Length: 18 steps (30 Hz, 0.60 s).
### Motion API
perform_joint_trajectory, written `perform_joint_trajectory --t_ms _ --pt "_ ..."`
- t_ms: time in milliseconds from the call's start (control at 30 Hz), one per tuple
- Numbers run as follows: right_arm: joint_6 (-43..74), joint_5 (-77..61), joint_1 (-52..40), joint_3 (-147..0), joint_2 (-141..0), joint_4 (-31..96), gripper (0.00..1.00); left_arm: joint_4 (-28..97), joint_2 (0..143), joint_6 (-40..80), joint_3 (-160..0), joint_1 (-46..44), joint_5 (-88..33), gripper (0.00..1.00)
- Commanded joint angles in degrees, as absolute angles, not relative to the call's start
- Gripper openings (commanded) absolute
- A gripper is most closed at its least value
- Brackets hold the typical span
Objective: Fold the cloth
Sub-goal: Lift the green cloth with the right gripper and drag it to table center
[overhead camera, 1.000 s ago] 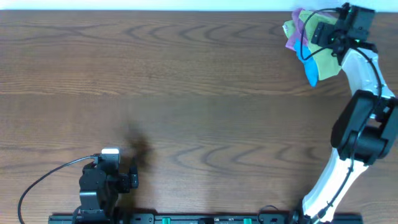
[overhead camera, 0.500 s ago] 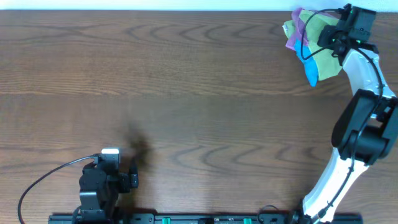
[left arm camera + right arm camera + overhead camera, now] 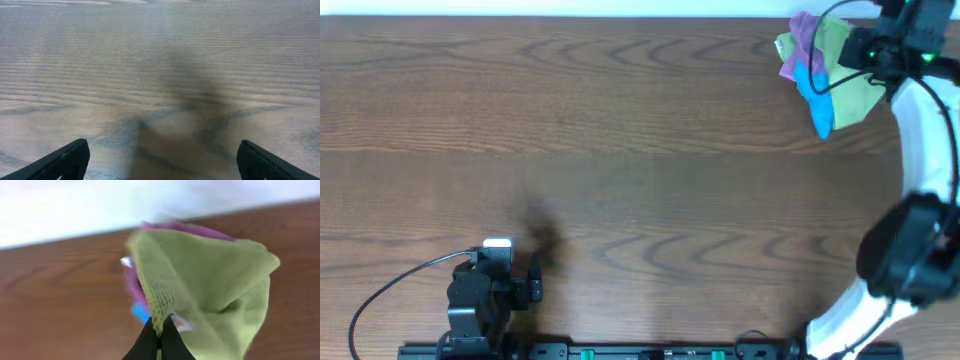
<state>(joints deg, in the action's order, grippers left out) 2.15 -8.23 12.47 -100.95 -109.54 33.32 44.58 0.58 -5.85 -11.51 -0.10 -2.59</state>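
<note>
Next, my right gripper lifts the green cloth off the pile and swings toward my left gripper, over the table's middle.
A bunched pile of cloth in green, purple and blue lies at the table's far right corner. In the right wrist view the green cloth rises in a peaked fold, with purple and blue layers behind it. My right gripper is shut on an edge of that green cloth; in the overhead view it sits at the pile's right side. My left gripper rests near the front left edge, and its view shows it open over bare wood, with both dark fingertips wide apart.
The wooden table stretches between the two arms. A white wall or strip runs along its far edge. A black cable loops beside the left arm's base.
My right gripper closed on the green cloth's edge and shifted right and toward the far edge, pulling the cloth up. The left arm has not moved.
</note>
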Motion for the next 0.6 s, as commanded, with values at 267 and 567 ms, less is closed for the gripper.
perform_joint_trajectory --t_ms 267,567 --pt "-1.4 -9.5 -2.9 -101.4 -90.6 52.2 0.01 46.5 0.2 -6.0 -10.3 0.1 -3.0 0.95" --pt "-1.3 -10.4 -19.6 -101.4 -82.4 64.9 0.01 46.5 0.2 -6.0 -10.3 0.1 -3.0 0.95"
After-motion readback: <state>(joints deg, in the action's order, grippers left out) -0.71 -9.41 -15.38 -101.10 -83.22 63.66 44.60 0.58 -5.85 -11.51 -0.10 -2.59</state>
